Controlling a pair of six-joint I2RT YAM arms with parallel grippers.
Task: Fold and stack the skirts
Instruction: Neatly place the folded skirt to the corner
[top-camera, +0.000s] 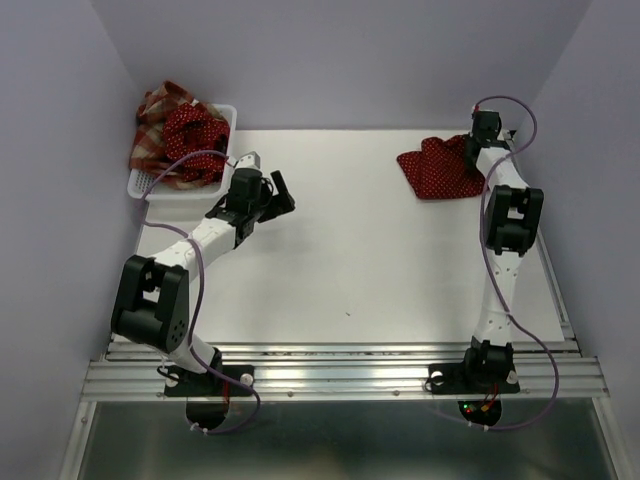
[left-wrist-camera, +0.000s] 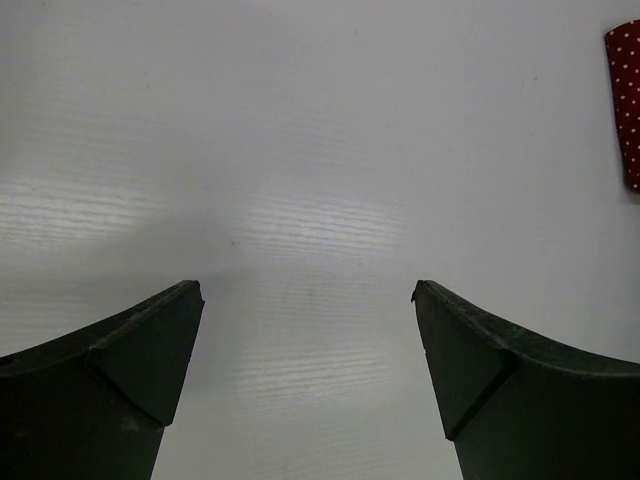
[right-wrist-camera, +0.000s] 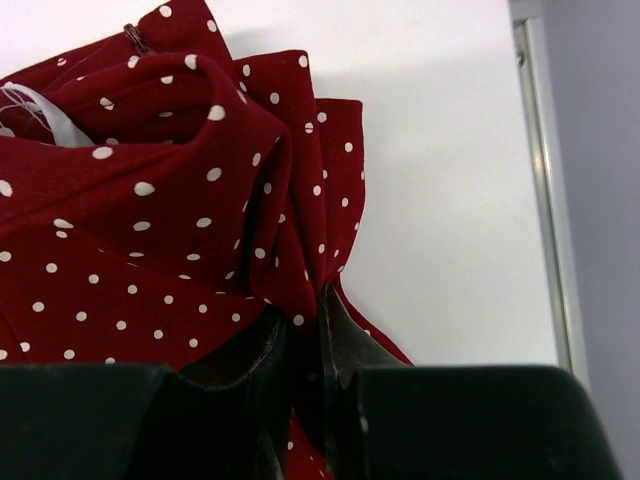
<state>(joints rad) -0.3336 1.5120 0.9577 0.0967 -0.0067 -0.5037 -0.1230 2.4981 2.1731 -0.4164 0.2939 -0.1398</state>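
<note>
The right gripper next drags the fold of the dark red skirt's edge toward the metal strip and slightly outward, then opens. Bare table (right-wrist-camera: 440, 260) still lies between skirt and strip.
A dark red polka-dot skirt (top-camera: 438, 168) lies bunched on the table at the far right. My right gripper (top-camera: 478, 143) is shut on a fold of its edge; the wrist view shows the cloth (right-wrist-camera: 180, 200) pinched between the fingers (right-wrist-camera: 345, 345). A second polka-dot skirt (top-camera: 192, 135) and the red-and-cream plaid skirt (top-camera: 150, 125) sit heaped in the white mesh basket (top-camera: 143, 183) at the far left. My left gripper (top-camera: 278, 196) is open and empty above bare table to the right of the basket. A strip of the polka-dot skirt (left-wrist-camera: 627, 95) shows at the left wrist view's right edge.
The white table (top-camera: 340, 260) ends in a metal rail (top-camera: 340, 375) at the near edge, where both arm bases stand. Purple walls close in the back and both sides. A metal strip (right-wrist-camera: 545, 180) runs along the table's right edge.
</note>
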